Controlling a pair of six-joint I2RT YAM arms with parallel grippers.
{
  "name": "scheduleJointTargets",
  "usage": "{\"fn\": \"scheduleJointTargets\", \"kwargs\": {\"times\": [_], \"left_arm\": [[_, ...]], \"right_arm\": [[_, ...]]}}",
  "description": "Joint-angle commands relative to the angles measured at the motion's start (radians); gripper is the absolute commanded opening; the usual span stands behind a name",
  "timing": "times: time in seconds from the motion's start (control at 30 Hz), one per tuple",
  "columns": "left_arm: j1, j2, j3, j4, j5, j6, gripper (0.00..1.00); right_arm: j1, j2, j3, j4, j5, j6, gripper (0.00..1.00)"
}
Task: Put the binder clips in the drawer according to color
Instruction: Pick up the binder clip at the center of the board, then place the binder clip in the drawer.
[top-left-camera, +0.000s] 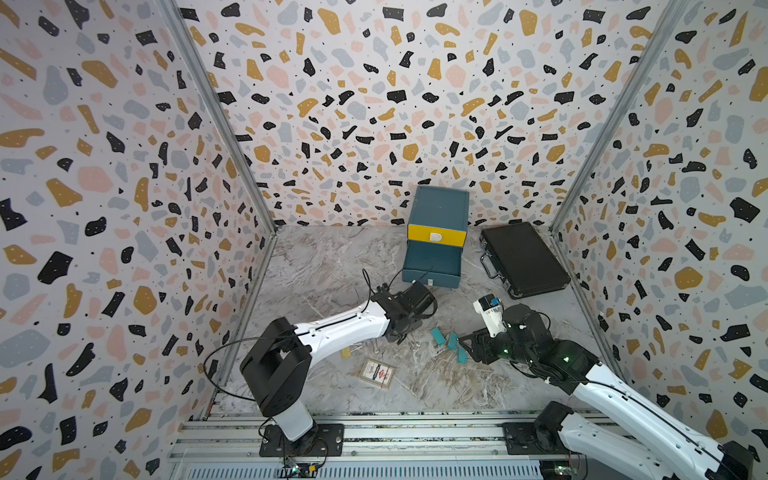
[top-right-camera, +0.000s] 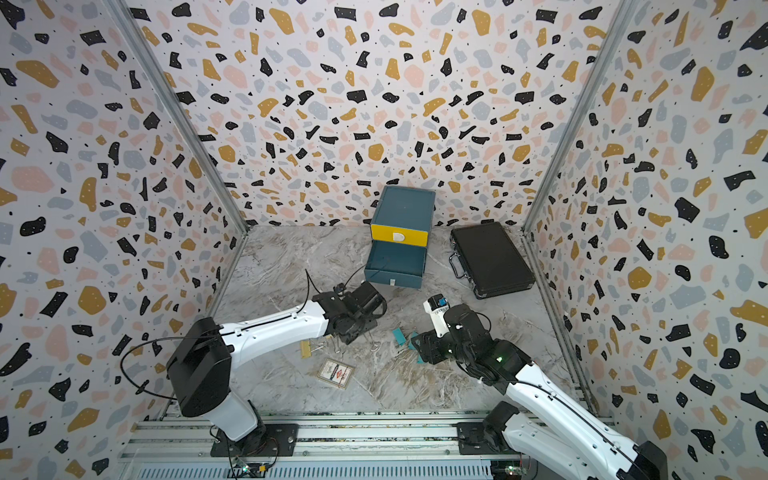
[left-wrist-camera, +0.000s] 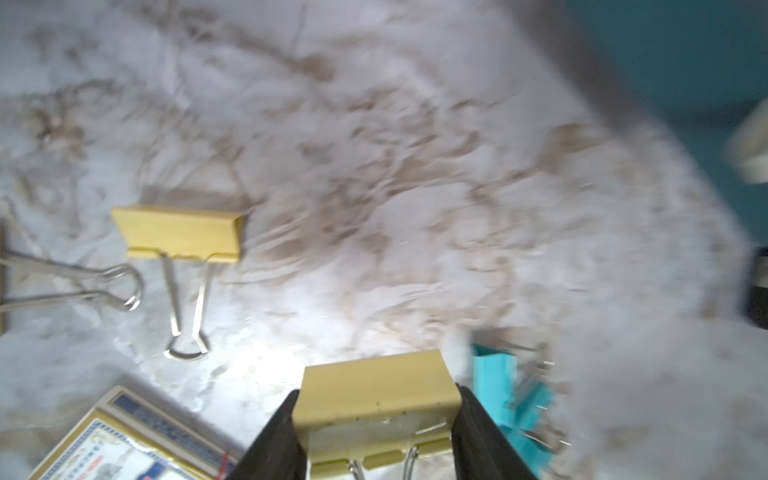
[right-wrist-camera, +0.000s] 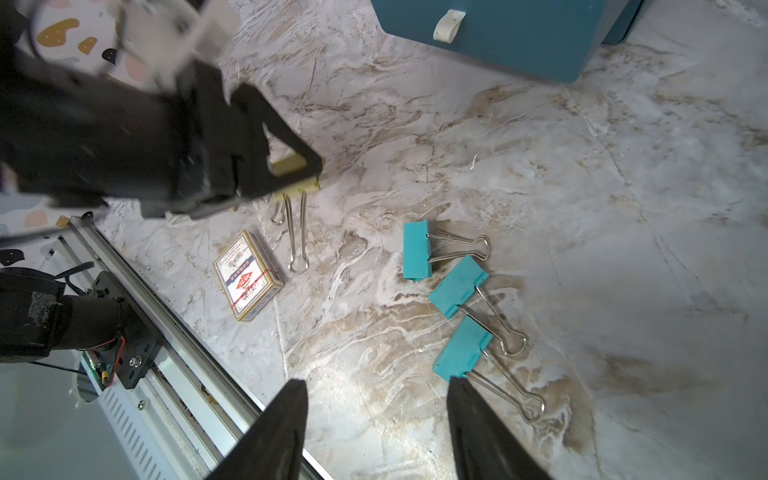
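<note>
I will next carry the pale yellow binder clip with my left gripper up and outward over the bottom of the pulled-out teal drawer (top-left-camera: 432, 258) and release it, as the drawer stands open there.
My left gripper (left-wrist-camera: 376, 395) is shut on a pale yellow binder clip (left-wrist-camera: 374, 390), pads on its two ends; from the right wrist its wire handles (right-wrist-camera: 297, 232) hang down. Another yellow clip (left-wrist-camera: 183, 235) lies flat on the marble, and a further clip's handles (left-wrist-camera: 83, 286) show beside it. Three teal clips (right-wrist-camera: 417, 255) (right-wrist-camera: 457, 286) (right-wrist-camera: 463, 349) lie in a row. My right gripper (right-wrist-camera: 376, 415) hangs open over bare marble beside the nearest one. The drawer chest (top-left-camera: 438, 208) stands at the back, yellow top front (top-left-camera: 436, 236) shut and a teal drawer (top-left-camera: 432, 266) pulled out.
A printed card pack (top-left-camera: 377, 373) lies near the front of the table, close to the yellow clips. A flat black briefcase (top-left-camera: 523, 259) lies to the right of the chest. Patterned walls close in three sides, and a metal rail (top-left-camera: 374, 432) runs along the front.
</note>
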Motion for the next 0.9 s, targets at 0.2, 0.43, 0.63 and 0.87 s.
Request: {"fn": "scheduleJointTargets", "kwargs": {"times": [0.2,0.43,0.63,0.87], "left_arm": [[0.121,0.114,0.38,0.112,0.081,0.153,0.41],[0.166,0.304,0.523,0.21,0.169,0.112,0.43],[0.187,0.385,0.601,0.254,0.198,0.114,0.53],[0.194,0.38,0.62,0.226,0.19,0.131,0.62]], "right_arm": [[0.004,-0.021,0.022,-0.04,0.032,0.002,0.58],[0.004,-0.033,0.034,-0.066,0.045,-0.005,0.58],[0.004,-0.037,0.033,-0.071,0.048,-0.007,0.58],[0.004,-0.04,0.021,-0.064,0.037,0.0,0.58]]}}
